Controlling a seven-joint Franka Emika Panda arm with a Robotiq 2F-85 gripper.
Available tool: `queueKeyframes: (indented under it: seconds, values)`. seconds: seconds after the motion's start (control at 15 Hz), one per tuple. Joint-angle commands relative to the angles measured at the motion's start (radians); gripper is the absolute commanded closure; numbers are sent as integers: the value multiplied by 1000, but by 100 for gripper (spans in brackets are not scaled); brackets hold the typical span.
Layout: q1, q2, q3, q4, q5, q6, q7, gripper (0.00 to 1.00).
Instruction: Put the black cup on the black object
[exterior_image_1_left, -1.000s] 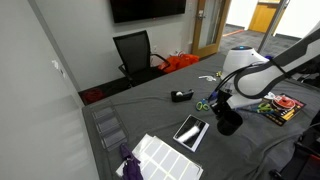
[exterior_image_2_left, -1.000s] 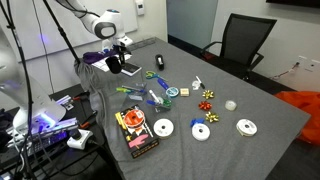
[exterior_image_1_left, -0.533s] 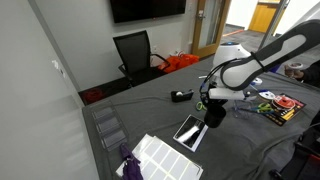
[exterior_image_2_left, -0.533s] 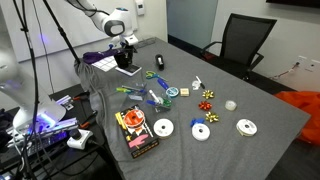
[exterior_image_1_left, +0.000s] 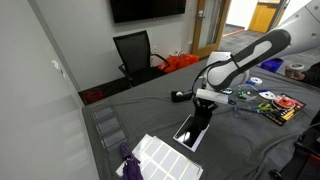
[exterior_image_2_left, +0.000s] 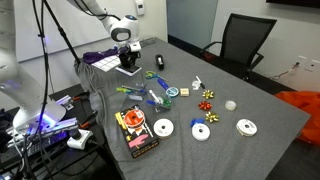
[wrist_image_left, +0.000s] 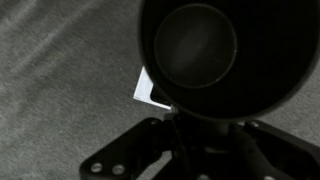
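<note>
My gripper will next lower the black cup (exterior_image_1_left: 203, 114) onto the black object and release the cup there.
My gripper (exterior_image_1_left: 204, 103) is shut on the black cup (exterior_image_1_left: 203, 114) and holds it just over the far end of the black object (exterior_image_1_left: 189, 135), a flat glossy slab on the grey table. In an exterior view the gripper (exterior_image_2_left: 126, 48) holds the cup (exterior_image_2_left: 127, 59) above the slab (exterior_image_2_left: 124, 70) near the table's far left corner. In the wrist view the cup (wrist_image_left: 205, 50) fills the upper frame, its round opening facing the camera, with the dark jaws (wrist_image_left: 195, 135) below it. I cannot tell if the cup touches the slab.
A small dark item (exterior_image_1_left: 181, 96) lies behind the slab. A white panel (exterior_image_1_left: 165, 155) and a purple thing (exterior_image_1_left: 130, 160) lie near the table edge. Scissors, bows, tape rolls (exterior_image_2_left: 163, 128) and a colourful pack (exterior_image_2_left: 135, 132) cover the table. A black chair (exterior_image_1_left: 135, 52) stands behind.
My gripper has carried the black cup sideways across the table, from beside the slab to directly over it, and somewhat lower.
</note>
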Motion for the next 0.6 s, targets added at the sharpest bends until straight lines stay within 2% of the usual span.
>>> queueKeyframes:
  seconds: [0.0,0.4,0.47,0.53]
  values:
    - [2,27,7,42,45,-11,55,95]
    - [11,63,2,61,30,-5,141,95]
    - [11,67,2,64,30,-6,149,58]
    - [9,67,3,64,29,-8,153,55]
